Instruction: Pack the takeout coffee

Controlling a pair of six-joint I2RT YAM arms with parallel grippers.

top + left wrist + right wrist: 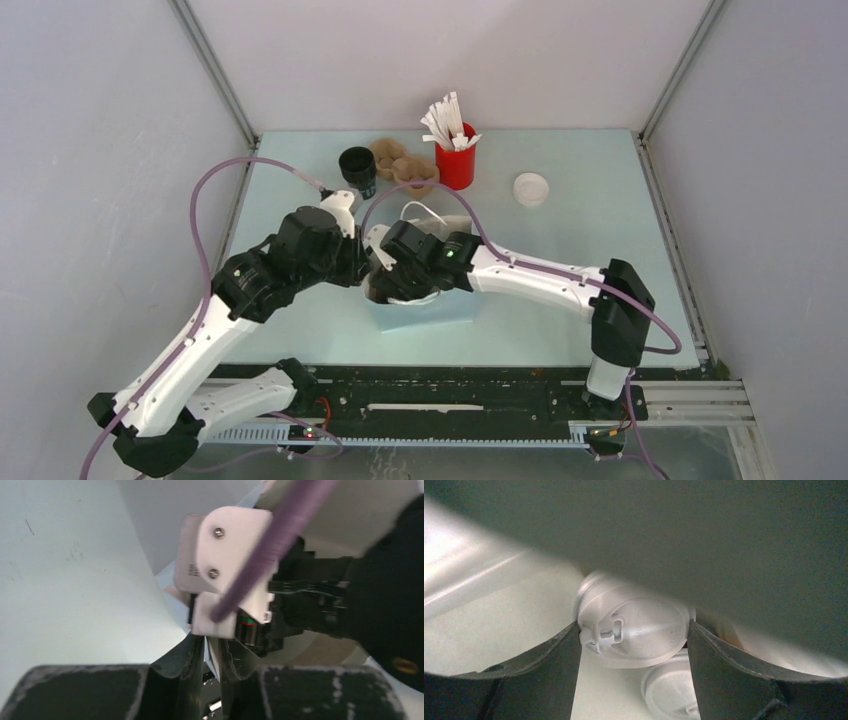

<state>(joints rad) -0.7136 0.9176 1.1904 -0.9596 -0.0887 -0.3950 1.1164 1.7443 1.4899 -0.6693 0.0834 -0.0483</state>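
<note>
Next I should lower my right gripper deeper into the bag, beside the second white-lidded cup (671, 692), and release the coffee, since the held lid stands higher than its neighbour.
A light-blue paper bag (445, 308) stands open at the table's centre, with both grippers at its mouth. My left gripper (366, 263) is shut on the bag's thin left rim (216, 661), pinched between its dark fingers. My right gripper (396, 286) reaches down inside the bag. In the right wrist view its fingers (549, 665) close on both sides of the round white lid of the takeout coffee (644, 630). The cup's dark body is hidden under the lid. A second white-lidded cup (671, 692) sits lower in the bag, right beside it.
At the back stand a lidless black cup (358, 168), a brown cup carrier (402, 165) and a red holder (456, 165) full of white sticks. A loose white lid (531, 189) lies at the back right. The right arm's wrist (310, 600) and a purple cable crowd the left gripper.
</note>
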